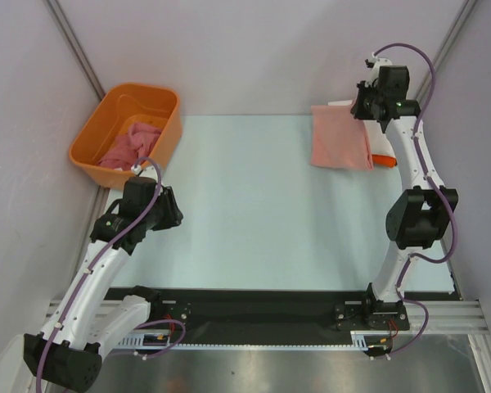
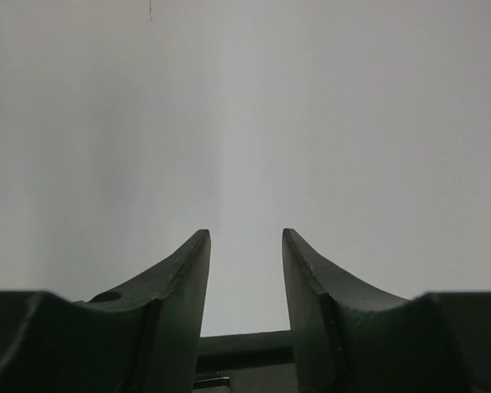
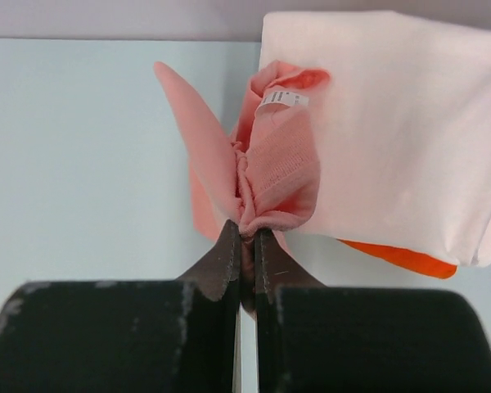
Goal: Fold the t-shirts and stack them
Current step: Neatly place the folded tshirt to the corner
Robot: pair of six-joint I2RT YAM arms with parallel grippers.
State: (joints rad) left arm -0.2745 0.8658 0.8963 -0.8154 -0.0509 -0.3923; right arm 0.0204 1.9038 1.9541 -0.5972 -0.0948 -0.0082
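The salmon-pink shirt hangs partly off the cream-white one. Next, my right gripper moves outward and to the right in the top view, then down over its far edge (image 3: 394, 23).
My right gripper (image 1: 367, 108) is shut on the bunched collar edge of the salmon-pink t-shirt (image 3: 270, 176), which hangs folded above the table's far right (image 1: 340, 137). Under and beside it sits a cream-white folded shirt (image 3: 401, 123) with an orange folded shirt (image 3: 397, 255) beneath; the orange edge shows in the top view (image 1: 383, 160). A darker rose-pink shirt (image 1: 131, 145) lies crumpled in the orange tub (image 1: 165, 105). My left gripper (image 2: 245, 237) is open and empty, seen near the tub at the left (image 1: 170, 209), facing blank surface.
The pale table (image 1: 245, 205) is walled by grey panels on the left, right and back. A black rail (image 1: 254, 307) runs along the near edge by both arm bases.
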